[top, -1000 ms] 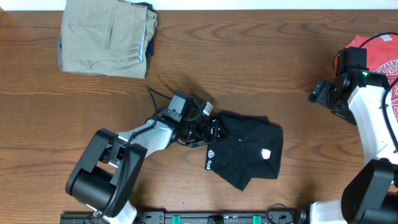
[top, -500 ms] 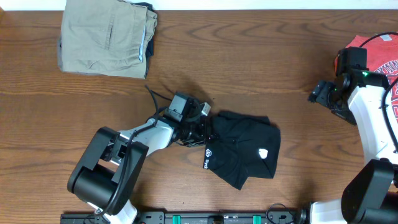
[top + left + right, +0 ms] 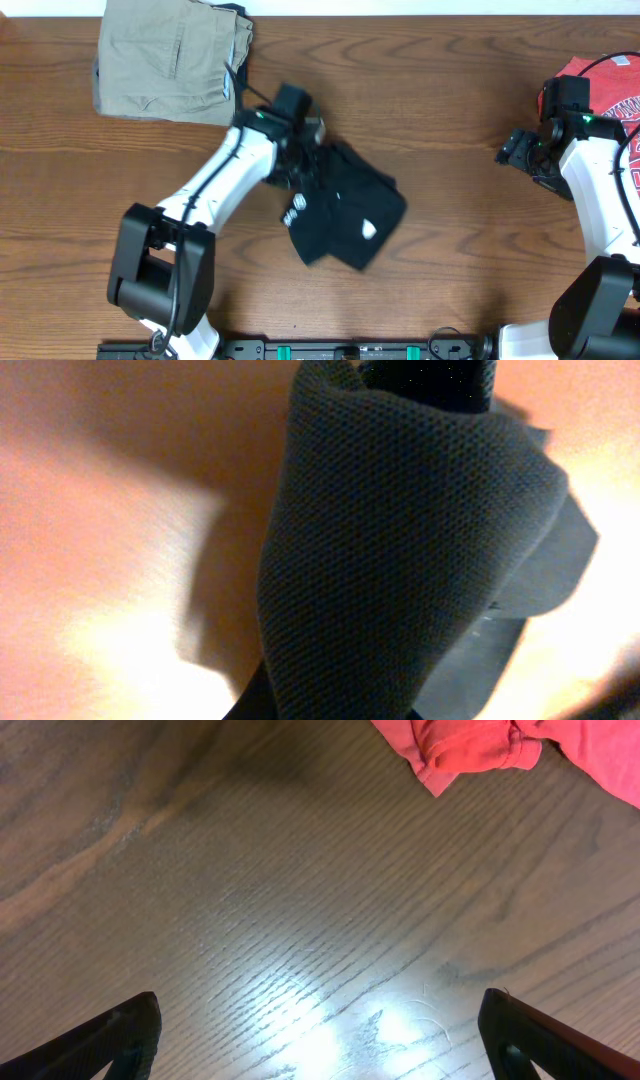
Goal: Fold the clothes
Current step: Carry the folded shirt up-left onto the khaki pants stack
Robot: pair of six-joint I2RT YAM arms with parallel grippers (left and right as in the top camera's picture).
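Observation:
The shirt (image 3: 345,212) goes onto the already folded khaki trousers (image 3: 160,58) next, carried and released there by my left gripper, since they lie outward, to the gripper's left in the overhead view.
The clothes, a black shirt (image 3: 345,212) with small white logo marks, hang bunched and partly lifted near the table's middle. My left gripper (image 3: 304,158) is shut on the shirt's upper left edge. In the left wrist view the black mesh fabric (image 3: 400,560) fills the middle and hides the jaws. My right gripper (image 3: 512,150) hovers at the right side of the table, far from the shirt. Its fingers stand wide open over bare wood (image 3: 320,1020) with nothing between them.
Folded tan khaki trousers (image 3: 170,60) lie at the back left, close to the left arm. A red T-shirt (image 3: 612,90) with white lettering lies at the right edge, and its hem (image 3: 480,745) shows just beyond the right gripper.
My left gripper has closed on the black shirt and carried it up and to the left, toward the trousers. The shirt now hangs more bunched. The right arm has not moved.

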